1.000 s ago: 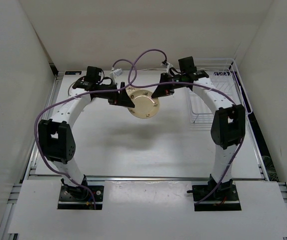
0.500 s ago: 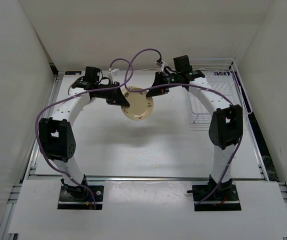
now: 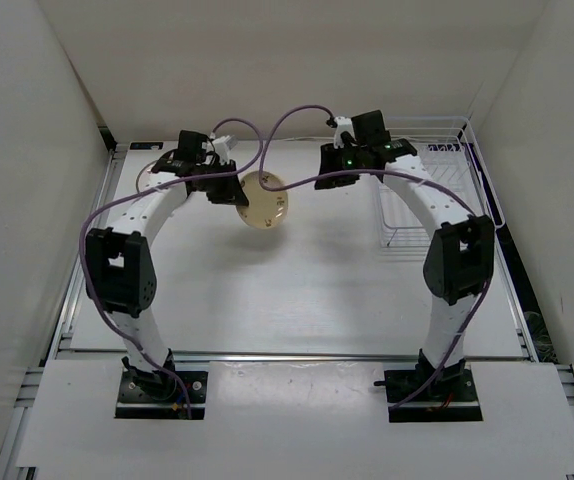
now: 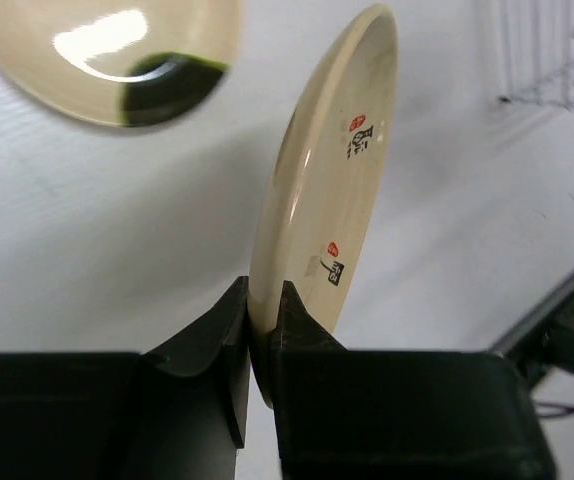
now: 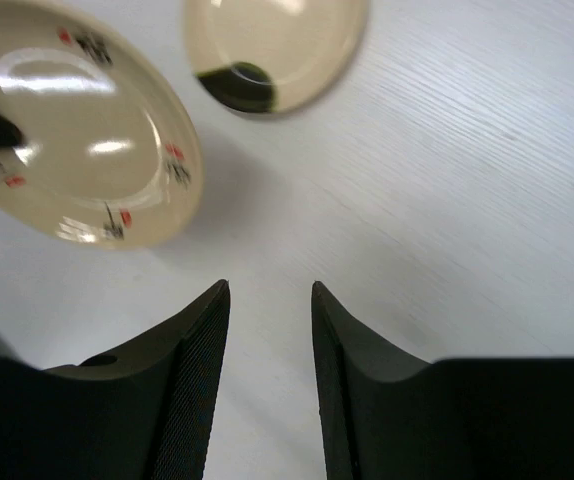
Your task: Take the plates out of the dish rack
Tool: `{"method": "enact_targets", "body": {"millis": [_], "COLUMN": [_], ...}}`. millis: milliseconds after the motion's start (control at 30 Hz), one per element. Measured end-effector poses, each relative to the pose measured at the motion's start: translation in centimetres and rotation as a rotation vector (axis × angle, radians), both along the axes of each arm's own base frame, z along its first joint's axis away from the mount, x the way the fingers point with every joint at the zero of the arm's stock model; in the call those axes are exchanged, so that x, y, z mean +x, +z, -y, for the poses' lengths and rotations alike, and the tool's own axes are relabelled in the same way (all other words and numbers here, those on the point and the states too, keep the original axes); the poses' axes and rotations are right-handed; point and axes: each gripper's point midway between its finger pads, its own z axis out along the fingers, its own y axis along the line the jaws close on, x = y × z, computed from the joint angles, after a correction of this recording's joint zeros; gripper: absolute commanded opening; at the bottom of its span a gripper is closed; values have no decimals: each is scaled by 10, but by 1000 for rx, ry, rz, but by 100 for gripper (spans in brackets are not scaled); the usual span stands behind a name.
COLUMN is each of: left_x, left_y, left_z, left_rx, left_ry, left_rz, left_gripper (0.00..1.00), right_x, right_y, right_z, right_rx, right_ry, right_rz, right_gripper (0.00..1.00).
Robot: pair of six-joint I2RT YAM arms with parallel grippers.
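Observation:
I should next move my left gripper outward and down over the upper side of the empty flat plate (image 4: pixel 107 55), and there I should let go of the held plate.
A tan-yellow plate (image 3: pixel 265 200) with small red and black marks hangs above the table, tilted, with its face turned up. My left gripper (image 3: pixel 235 192) is shut on its rim; in the left wrist view the plate (image 4: pixel 332 200) rises out of the jaws of that gripper (image 4: pixel 262 292). My right gripper (image 3: pixel 324 181) is just right of the plate, apart from it, open with only bare table between its fingers (image 5: pixel 270 288). The held plate (image 5: pixel 77 150) shows at the right wrist view's upper left. The white wire dish rack (image 3: pixel 435 196) stands at the right back.
A second tan plate (image 5: pixel 275 45) with a dark green patch lies flat on the table beyond the held one, also seen as a plate (image 4: pixel 107 55) in the left wrist view. Purple cables (image 3: pixel 292 110) loop above both wrists. White walls enclose the table.
My left gripper has shut on the plate's rim and drawn it slightly left. My right gripper has opened, let the plate go, and pulled back to the right.

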Motion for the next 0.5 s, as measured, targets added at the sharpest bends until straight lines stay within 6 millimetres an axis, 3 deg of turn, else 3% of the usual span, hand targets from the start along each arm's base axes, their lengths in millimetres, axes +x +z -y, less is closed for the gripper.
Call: {"method": "enact_targets", "body": {"millis": [167, 367, 500], "left_x": [39, 84, 105], "left_y": [-24, -48, -55], "left_z": [-3, 11, 3], "left_rx": [42, -21, -80], "left_ry": [78, 64, 69], "left_rz": [-30, -56, -72], "left_gripper": [10, 10, 10], "right_x": [-10, -62, -99], "right_y": [14, 55, 66], "right_z": [49, 93, 117], "right_rx": [-160, -226, -235], "right_ry": [-111, -158, -183], "right_rz": [111, 234, 269], "right_gripper": [43, 43, 43]}}
